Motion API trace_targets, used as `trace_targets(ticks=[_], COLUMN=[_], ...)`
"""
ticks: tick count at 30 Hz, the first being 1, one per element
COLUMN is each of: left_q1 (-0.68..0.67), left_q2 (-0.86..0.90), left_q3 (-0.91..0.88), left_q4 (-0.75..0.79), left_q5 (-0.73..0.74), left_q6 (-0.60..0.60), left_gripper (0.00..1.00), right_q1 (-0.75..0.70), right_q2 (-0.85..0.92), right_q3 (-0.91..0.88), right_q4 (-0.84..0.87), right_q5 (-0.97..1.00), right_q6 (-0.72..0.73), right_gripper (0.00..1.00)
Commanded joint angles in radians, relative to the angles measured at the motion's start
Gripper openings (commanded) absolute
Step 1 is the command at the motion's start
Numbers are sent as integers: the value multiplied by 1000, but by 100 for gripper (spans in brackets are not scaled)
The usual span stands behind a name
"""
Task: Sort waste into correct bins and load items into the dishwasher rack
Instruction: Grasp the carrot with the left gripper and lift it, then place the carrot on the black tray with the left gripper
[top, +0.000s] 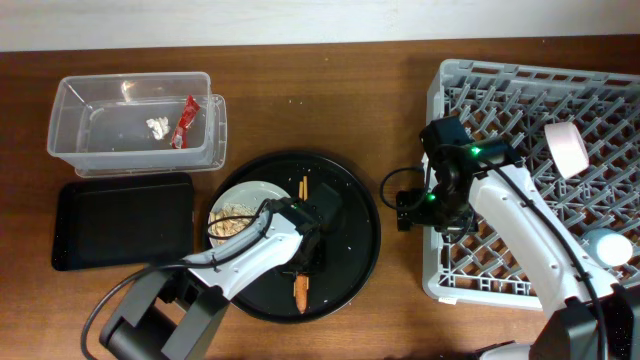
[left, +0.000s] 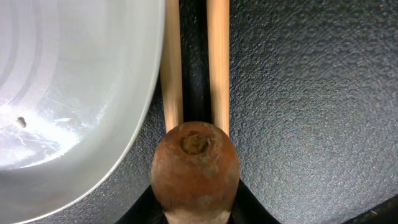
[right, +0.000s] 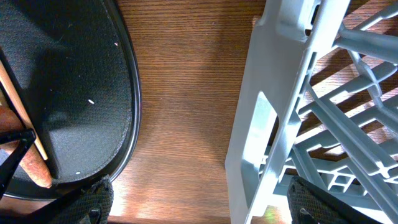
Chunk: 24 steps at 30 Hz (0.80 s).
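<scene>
I will next lift my left gripper past the pale plate and lower it to release the carrot (top: 301, 291) in the black rectangular tray (top: 117, 226), empty beyond the plate.
The orange carrot (top: 301, 291) lies on the large round black tray (top: 355, 240). My left gripper (top: 310, 262) is shut around its upper part; its cut end shows at the bottom centre of the left wrist view (left: 194, 171). The wooden chopsticks (left: 217, 62) lie just ahead of it, beside the pale plate (left: 68, 87). That plate (top: 262, 190) holds beige food scraps (top: 232, 222). The red wrapper (top: 185, 120) and white paper scrap (top: 157, 127) lie in the clear tub (top: 70, 95). My right gripper (right: 205, 205) is open and empty, astride the left wall of the dishwasher rack (right: 261, 124).
The shallow black rectangular tray (top: 120, 222) sits below the tub. In the rack (top: 450, 85) a white-pinkish bowl (top: 565, 145) rests on edge and a light-blue cup (top: 605, 245) stands at the right. Bare wood (right: 180, 93) lies between the round tray (right: 74, 81) and the rack.
</scene>
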<state>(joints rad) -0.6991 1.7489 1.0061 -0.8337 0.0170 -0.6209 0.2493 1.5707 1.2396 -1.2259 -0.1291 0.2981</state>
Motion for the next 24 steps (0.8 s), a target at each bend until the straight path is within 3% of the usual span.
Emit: trace_targets(ticks=[1,8,13,18,24], left_q1=[2,100,367,812,1071], left_q2=[-11,-181,-299,-299,-222], left_q3=[57,209,216,216,216], left_q4=[-68,-233,-240,-97,53], left_q5=[-29,-161,-235,-249,-250], left_q6=[54,81,152,167,167], left_gripper=[22,22,22,21,21], right_q1=[-8,-9,-8,-8,-8], right_q2=[-15,-15,-15,-15,-15], right_q3=[22,22,22,22,22], right_q4=[-1,-1,9,10,6], right_q5=[10,10,9,9,9], right_q6=[-6,-6,-6,-6,-6], right_gripper=[89,89,89,89,89])
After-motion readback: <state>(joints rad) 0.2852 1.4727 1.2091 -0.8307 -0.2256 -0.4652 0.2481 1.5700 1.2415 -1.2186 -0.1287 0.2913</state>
